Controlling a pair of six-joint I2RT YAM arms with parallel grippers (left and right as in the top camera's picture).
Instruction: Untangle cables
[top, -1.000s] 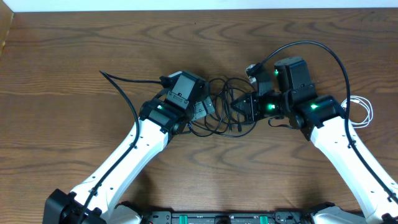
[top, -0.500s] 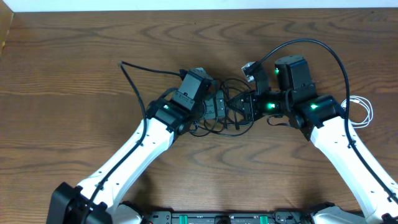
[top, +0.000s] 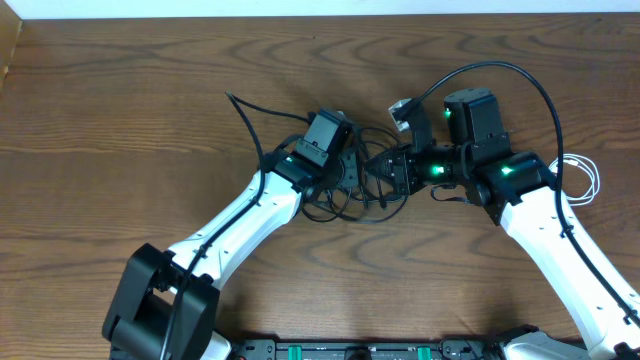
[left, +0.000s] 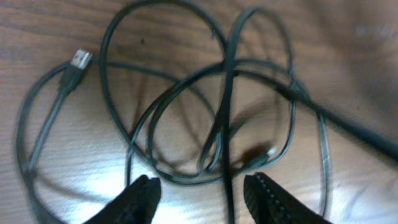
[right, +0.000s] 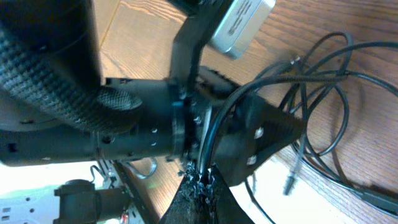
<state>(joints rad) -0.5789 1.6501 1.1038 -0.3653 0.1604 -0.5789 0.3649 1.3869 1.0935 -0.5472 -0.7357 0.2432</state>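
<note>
The held black cable runs into the knotted loops. It goes down toward the tabletop at right in the overhead view next, and my right gripper releases it.
Black cables (top: 340, 212) lie knotted in loops mid-table, between both grippers. My left gripper (top: 352, 172) reaches into the tangle from the left. In the left wrist view its jaws (left: 202, 200) stand apart, so it is open, with one black strand (left: 229, 124) running between them, untouched by either finger; a silver-tipped plug (left: 78, 60) lies at the upper left. From the right, my right gripper (top: 393, 175) is shut on a black cable. In its own view that cable rises straight out of the closed jaws (right: 202, 180). A white cable (top: 598, 180) lies apart at the far right.
The left arm's own thick black wire (top: 245, 115) arcs over the table behind it. In the right wrist view the left arm's black body (right: 124, 130) fills the frame just beyond my fingers, and a loose plug (right: 291, 182) hangs beside them. The table's far edge runs along the top.
The left arm has swung right and further into the tangle, its jaws have narrowed round a strand, and its trailing wire has followed. The right arm has held still.
</note>
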